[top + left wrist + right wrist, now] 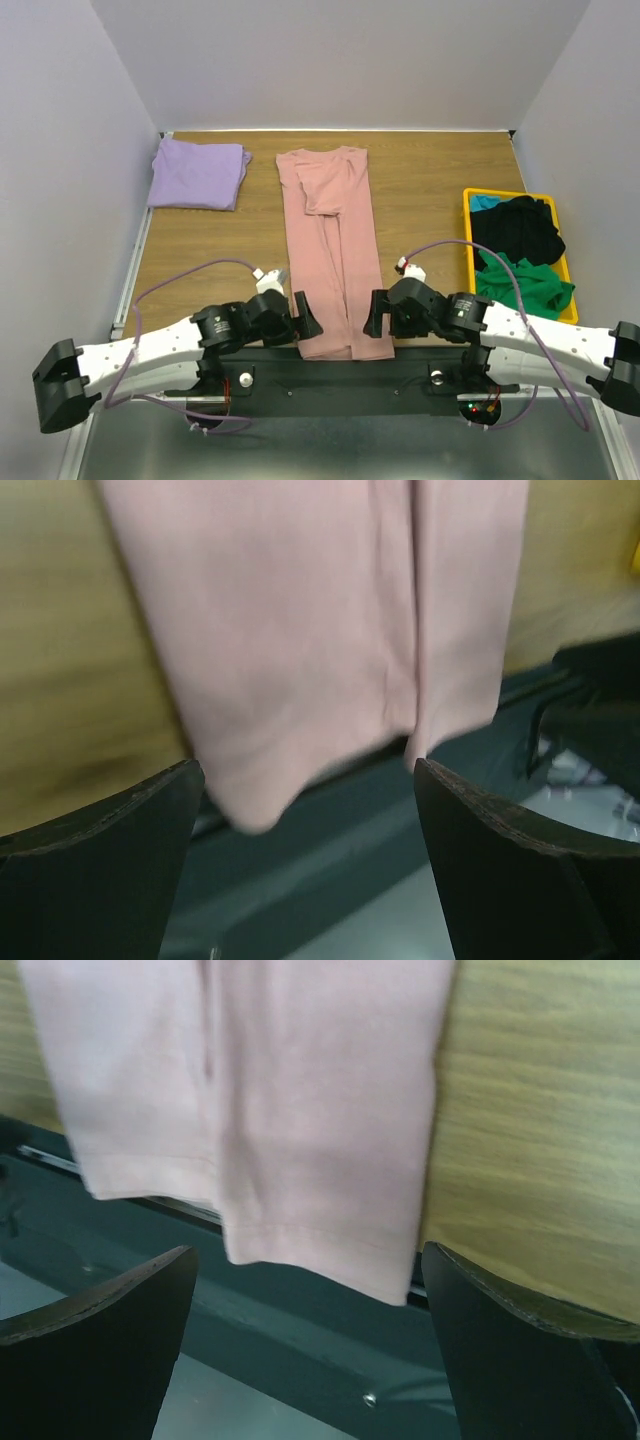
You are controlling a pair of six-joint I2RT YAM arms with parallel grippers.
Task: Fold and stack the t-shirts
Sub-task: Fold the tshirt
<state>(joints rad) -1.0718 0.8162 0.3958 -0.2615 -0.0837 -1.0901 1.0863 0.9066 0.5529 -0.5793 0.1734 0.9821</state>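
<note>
I should next lower the open fingers of my left gripper and move them back, so they are on both sides of the hem's closest corner (305, 353) (254, 810). It hangs past the edge of the table.
A dusty pink t-shirt (332, 250) lies in a long narrow strip down the middle of the table, sleeves folded in, its hem hanging over the near edge. My left gripper (303, 317) is open beside the hem's left corner. My right gripper (375, 314) is open beside the right corner. In the left wrist view the pink t-shirt's hem (300, 680) hangs ahead of my open left gripper (308, 780), untouched. In the right wrist view the pink hem (300, 1140) sits ahead of my open right gripper (310, 1260). A folded lavender t-shirt (197, 173) rests at the back left.
A yellow bin (469, 200) at the right holds black (520, 230), green (525, 283) and teal (484, 202) shirts. Grey walls enclose the wooden table (430, 190). A dark mounting rail (330, 385) runs along the near edge under the hem.
</note>
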